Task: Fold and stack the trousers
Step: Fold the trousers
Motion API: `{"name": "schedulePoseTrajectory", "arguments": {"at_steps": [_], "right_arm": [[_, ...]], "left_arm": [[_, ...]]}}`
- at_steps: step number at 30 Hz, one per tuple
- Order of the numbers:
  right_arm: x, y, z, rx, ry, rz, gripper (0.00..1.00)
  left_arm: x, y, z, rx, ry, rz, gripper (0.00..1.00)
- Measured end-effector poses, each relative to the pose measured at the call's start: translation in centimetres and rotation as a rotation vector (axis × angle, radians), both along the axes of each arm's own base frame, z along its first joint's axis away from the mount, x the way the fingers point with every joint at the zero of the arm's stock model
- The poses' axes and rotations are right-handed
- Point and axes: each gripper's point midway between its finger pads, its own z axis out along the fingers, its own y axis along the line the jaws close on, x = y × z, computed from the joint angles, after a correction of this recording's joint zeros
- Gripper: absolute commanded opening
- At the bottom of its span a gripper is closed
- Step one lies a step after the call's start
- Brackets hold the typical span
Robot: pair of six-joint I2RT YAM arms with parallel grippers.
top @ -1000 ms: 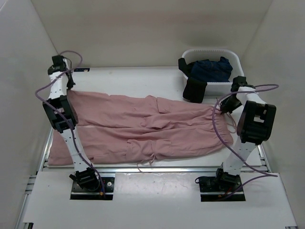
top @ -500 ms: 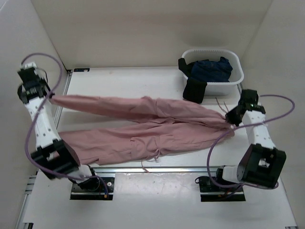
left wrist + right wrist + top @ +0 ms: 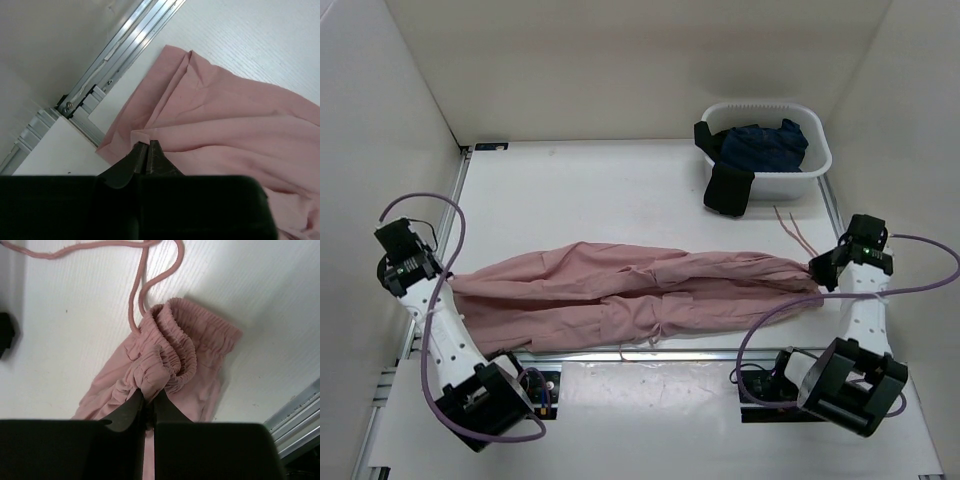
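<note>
The lower leg is still bare along the near side of the trousers, so I will next move my right gripper back over the lower waistband layer and let go of the gathered waistband there.
The dusty-pink trousers lie folded lengthwise across the front of the table, leg over leg. My left gripper is shut on the leg hem at the left end. At the right end, my right gripper is shut on the gathered waistband. The thin pink drawstrings trail away from the waist across the table, and a loop of drawstring shows in the right wrist view.
A white basket at the back right holds a dark navy garment, and a black garment hangs over its front wall. A metal rail runs along the table's left edge. White walls enclose the table.
Both arms have swung toward the front edge, carrying the far leg over the near one. The trousers went from spread flat to folded lengthwise into a narrow strip.
</note>
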Motion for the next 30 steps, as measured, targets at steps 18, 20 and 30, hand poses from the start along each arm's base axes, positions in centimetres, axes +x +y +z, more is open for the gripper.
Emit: {"name": "schedulePoseTrajectory", "arguments": {"at_steps": [18,20,30], "right_arm": [[-5.4,-0.4,2.9,0.076,0.02,-0.301,0.01],[-6.7,-0.1,2.3,0.063,0.038,-0.327,0.27],[-11.2,1.5,-3.6,0.056,0.188,-0.345,0.99]], "left_arm": [[-3.9,0.6,2.3,0.167,-0.032,0.116,0.14],[-4.9,0.5,0.2,0.159,0.023,0.136,0.18],[-10.3,-1.1,-9.1,0.049,0.379,0.171,0.9]]}}
